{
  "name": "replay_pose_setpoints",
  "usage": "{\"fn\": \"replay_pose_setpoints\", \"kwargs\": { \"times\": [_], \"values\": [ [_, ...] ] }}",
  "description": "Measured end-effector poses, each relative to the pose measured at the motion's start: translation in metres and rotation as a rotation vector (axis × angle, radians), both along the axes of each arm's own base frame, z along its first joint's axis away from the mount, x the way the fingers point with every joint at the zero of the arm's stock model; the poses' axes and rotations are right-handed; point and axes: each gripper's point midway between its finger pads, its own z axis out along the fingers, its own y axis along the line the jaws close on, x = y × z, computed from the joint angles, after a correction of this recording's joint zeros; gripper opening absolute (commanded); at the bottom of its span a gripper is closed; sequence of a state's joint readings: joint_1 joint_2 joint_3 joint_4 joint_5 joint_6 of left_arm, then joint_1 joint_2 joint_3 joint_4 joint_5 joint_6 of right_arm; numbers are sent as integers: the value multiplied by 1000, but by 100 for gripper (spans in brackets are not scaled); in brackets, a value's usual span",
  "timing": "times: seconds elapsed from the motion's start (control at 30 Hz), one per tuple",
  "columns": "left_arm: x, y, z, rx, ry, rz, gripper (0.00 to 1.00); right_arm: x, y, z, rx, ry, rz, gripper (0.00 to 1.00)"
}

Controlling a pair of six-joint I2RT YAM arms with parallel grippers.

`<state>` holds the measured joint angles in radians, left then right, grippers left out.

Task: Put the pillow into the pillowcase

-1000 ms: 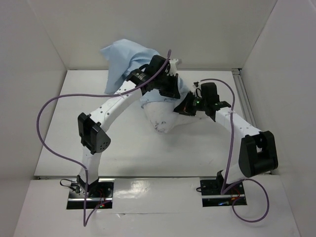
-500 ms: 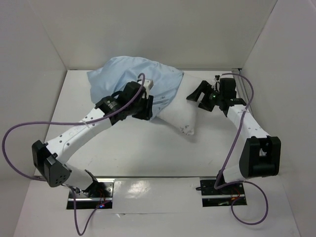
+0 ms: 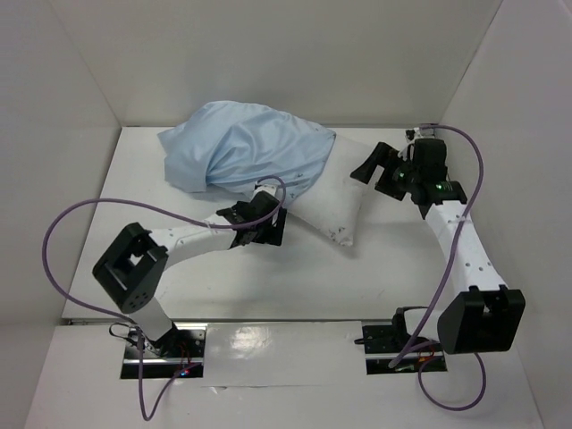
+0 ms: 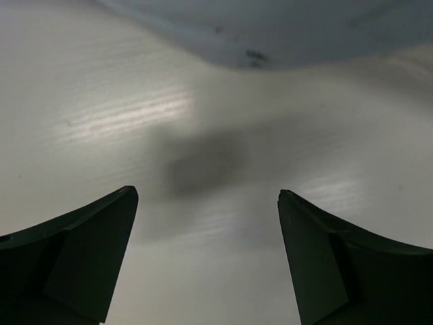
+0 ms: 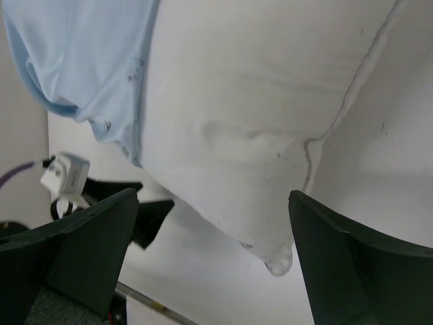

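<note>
My left gripper moves outward and closes on the pillowcase's near rim [image 4: 237, 57] next, since that rim lies just outward of the gripper, whose open fingers span only bare table.
The light blue pillowcase [image 3: 241, 154] lies bunched at the back of the table, drawn over most of the white pillow [image 3: 338, 213], whose bare end sticks out to the right. My left gripper [image 3: 257, 225] sits just in front of the pillowcase's opening, low over the table, open with nothing in it [image 4: 206, 223]. The left wrist view shows only the cloth's rim [image 4: 270, 34] at the top. Open and apart from the pillow's right end is my right gripper [image 3: 376, 172]. Its wrist view shows the pillow [image 5: 257, 115], the pillowcase [image 5: 81, 61] and bare table between its fingers [image 5: 213, 230].
White walls close in the table on the left, back and right. A metal rail [image 3: 441, 174] runs along the right edge. Purple cables [image 3: 474, 161] loop by the left arm [image 3: 63, 237] and over the right arm.
Both grippers have opened and let go. The pillow in its case dropped from the air onto the table. The left arm drew back and down; the right arm swung right.
</note>
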<state>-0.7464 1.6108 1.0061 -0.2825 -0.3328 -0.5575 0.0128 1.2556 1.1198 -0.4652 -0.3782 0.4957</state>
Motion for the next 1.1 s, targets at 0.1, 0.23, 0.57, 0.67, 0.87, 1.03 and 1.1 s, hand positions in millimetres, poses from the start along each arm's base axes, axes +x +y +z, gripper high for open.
{"fn": "replay_pose_setpoints", "kwargs": {
  "times": [0.1, 0.23, 0.57, 0.67, 0.87, 1.03, 1.1],
  "values": [
    [24, -8, -10, -14, -31, 25, 98, -16, 0, -3, -30, 24, 37, 99],
    [51, -11, -14, -18, -71, 63, 90, -38, -2, -19, -67, 109, 74, 99],
    [90, -6, -1, -25, -211, 111, 75, -64, -1, -17, -89, 148, 116, 99],
    [96, -5, -4, -13, -217, 119, 57, -74, 5, -17, -75, 164, 173, 99],
    [99, -3, -11, 15, -207, 113, 12, -98, 16, -42, -46, 247, 259, 99],
    [89, 3, -8, 32, -171, 104, 0, -114, 39, -76, 11, 321, 302, 99],
    [84, 6, 2, 24, -171, 100, 0, -111, 52, -84, 11, 315, 321, 96]
  ]
}}
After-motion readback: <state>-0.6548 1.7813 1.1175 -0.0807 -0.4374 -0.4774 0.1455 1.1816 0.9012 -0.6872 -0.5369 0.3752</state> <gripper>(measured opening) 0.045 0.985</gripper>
